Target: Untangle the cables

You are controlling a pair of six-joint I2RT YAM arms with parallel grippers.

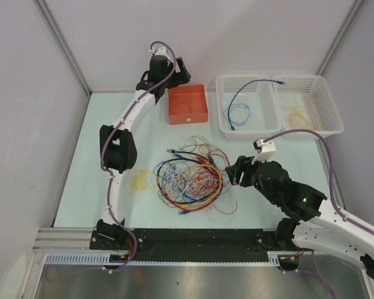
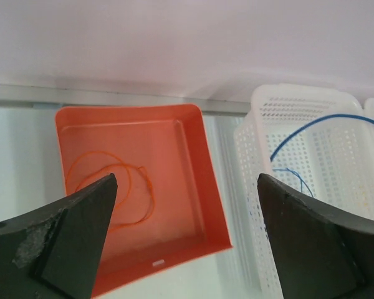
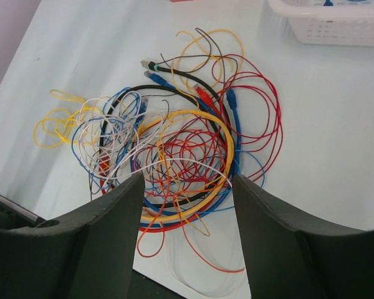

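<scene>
My right gripper will next move down and back onto the thin orange cable (image 3: 148,253), whose loop sticks out over bare table at the pile's near edge.
A tangled pile of cables (image 1: 190,177) in red, orange, yellow, blue, white and black lies mid-table; it also fills the right wrist view (image 3: 174,146). My right gripper (image 1: 232,172) is open and empty, just right of the pile; in its wrist view (image 3: 187,187) the jaws stand wide above the pile's near edge. My left gripper (image 1: 182,73) is open and empty at the far side, above the orange tray (image 1: 188,104). The left wrist view (image 2: 187,187) shows a thin orange cable (image 2: 115,187) lying in that tray (image 2: 193,156).
Two white baskets stand at the far right: the left one (image 1: 248,104) holds a blue cable (image 1: 240,103), the right one (image 1: 308,103) holds a yellowish cable (image 1: 298,115). A loose yellow cable (image 1: 140,180) lies left of the pile. A black rail (image 1: 193,240) runs along the near edge.
</scene>
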